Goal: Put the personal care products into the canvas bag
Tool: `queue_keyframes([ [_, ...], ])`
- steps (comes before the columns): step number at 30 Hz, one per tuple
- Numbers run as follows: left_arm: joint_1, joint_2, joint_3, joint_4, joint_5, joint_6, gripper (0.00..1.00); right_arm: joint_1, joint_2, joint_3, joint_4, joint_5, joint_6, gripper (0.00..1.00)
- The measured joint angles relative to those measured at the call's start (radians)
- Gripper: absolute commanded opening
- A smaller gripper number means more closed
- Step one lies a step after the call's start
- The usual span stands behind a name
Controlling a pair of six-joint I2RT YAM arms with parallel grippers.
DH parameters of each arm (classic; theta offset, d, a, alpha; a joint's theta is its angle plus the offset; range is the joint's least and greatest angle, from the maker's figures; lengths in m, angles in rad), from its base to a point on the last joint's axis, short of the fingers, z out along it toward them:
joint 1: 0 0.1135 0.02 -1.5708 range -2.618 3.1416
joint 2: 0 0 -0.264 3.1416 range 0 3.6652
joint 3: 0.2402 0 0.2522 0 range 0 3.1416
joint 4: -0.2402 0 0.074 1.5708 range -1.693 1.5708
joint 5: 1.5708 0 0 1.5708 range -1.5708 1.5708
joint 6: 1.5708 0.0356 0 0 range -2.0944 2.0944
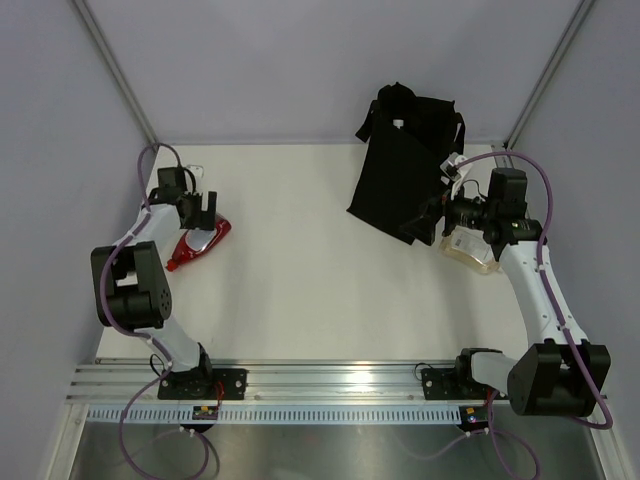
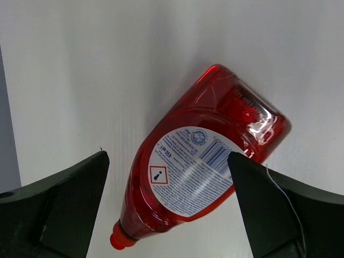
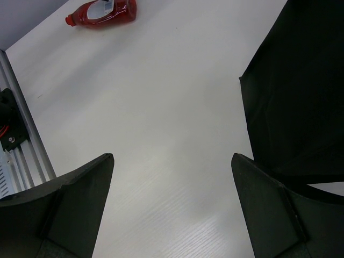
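The red bottle lies slanted below my left gripper's spread fingers. My left gripper will turn to match the bottle next, move down around its labeled middle and then close.
A red transparent bottle with a white label lies on its side on the white table at the left. My left gripper hovers over it, open; in the left wrist view the bottle lies between the spread fingers of my left gripper, untouched. The black canvas bag stands at the back right, with something white showing at its top. My right gripper is open and empty at the bag's near corner. In the right wrist view, my right gripper has the bag at its right. A beige clear bottle lies under the right arm.
The small camera mount of my left wrist is at the back left near the wall. The white camera mount of my right wrist is beside the bag's right side. The metal rail runs along the near edge. The red bottle shows far off in the right wrist view.
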Motion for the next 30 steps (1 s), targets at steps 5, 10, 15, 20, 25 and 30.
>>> queue_keyframes([
  [5,-0.023,0.064,0.024,0.007,-0.008,0.161,0.94,-0.005,-0.003,-0.006,0.003,-0.010,0.000,0.99],
  [10,-0.073,0.108,0.053,0.023,-0.019,0.266,0.96,-0.006,-0.004,-0.013,0.012,-0.021,0.000,1.00],
  [15,-0.102,0.168,0.050,-0.007,-0.037,0.328,0.98,-0.013,-0.007,-0.021,0.019,-0.023,-0.002,1.00],
  [20,-0.090,0.171,0.050,-0.051,-0.032,0.345,0.99,-0.017,-0.008,-0.021,0.020,-0.024,-0.005,0.99],
  [25,-0.089,0.193,0.066,-0.103,-0.066,0.340,0.99,-0.023,-0.018,-0.024,0.020,-0.034,-0.008,0.99],
  [30,-0.084,0.271,0.180,-0.215,-0.095,0.301,0.99,-0.040,-0.030,-0.024,0.020,-0.048,-0.008,0.99],
])
